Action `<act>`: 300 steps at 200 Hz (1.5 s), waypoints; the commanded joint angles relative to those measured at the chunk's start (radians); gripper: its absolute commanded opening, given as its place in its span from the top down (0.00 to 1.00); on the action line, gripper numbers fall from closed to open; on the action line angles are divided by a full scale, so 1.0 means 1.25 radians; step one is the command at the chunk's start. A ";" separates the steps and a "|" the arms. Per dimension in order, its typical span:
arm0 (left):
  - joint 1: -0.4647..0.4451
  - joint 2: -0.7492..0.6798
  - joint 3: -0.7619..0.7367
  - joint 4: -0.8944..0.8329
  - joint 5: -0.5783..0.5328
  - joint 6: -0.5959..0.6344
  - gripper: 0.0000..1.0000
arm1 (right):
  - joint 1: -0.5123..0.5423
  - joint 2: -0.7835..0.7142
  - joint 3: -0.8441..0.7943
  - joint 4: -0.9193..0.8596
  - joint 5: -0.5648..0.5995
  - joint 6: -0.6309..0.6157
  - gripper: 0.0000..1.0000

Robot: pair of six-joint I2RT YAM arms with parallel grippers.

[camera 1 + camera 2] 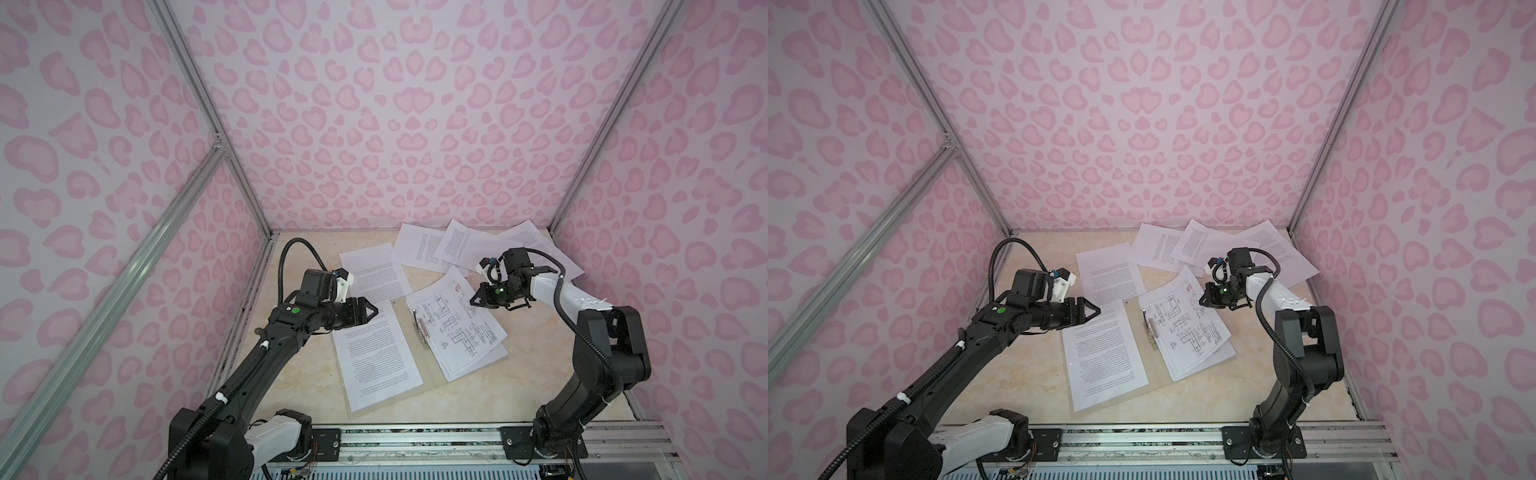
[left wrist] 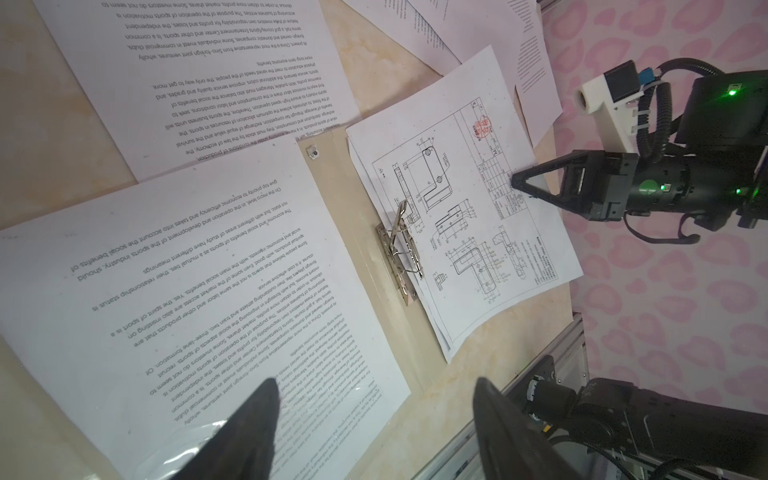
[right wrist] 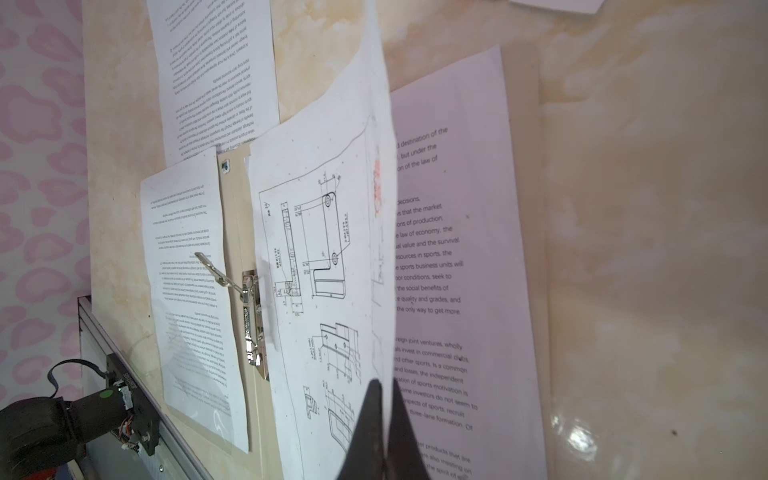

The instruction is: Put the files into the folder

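My right gripper lowers almost straight down over the text sheets next and releases the curled edge. The sheets lie below it, bared at their near end.
The beige folder (image 1: 405,332) (image 2: 353,232) lies open on the table, its metal clip (image 1: 420,332) (image 3: 249,320) raised at the spine. A printed text sheet (image 1: 374,361) (image 2: 187,291) covers its left half. A sheet with line drawings (image 1: 457,328) (image 3: 316,257) lies on text sheets (image 3: 449,249) on the right half. My right gripper (image 1: 471,300) (image 3: 384,382) is shut on the drawing sheet's far edge, which curls up off the pile. My left gripper (image 1: 374,311) (image 2: 374,382) hovers open over the left text sheet with nothing in it.
More loose files lie beyond the folder: one text sheet (image 1: 374,270) at the left and several overlapping sheets (image 1: 461,245) at the back right. A metal rail (image 1: 415,436) runs along the table's front edge. Pink patterned walls (image 1: 415,124) close in three sides.
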 commanded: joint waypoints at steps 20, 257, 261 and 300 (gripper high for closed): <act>0.001 0.010 -0.002 -0.003 -0.005 0.010 0.25 | -0.014 -0.006 -0.031 0.012 0.005 -0.017 1.00; 0.000 0.032 -0.003 -0.004 0.001 0.010 0.24 | -0.004 0.024 -0.042 -0.017 0.021 -0.138 1.00; 0.001 0.032 -0.002 -0.003 0.001 0.010 0.24 | -0.004 0.026 -0.041 -0.016 0.023 -0.138 1.00; 0.001 0.033 -0.001 -0.004 0.002 0.010 0.24 | -0.003 0.035 -0.039 -0.013 0.017 -0.136 1.00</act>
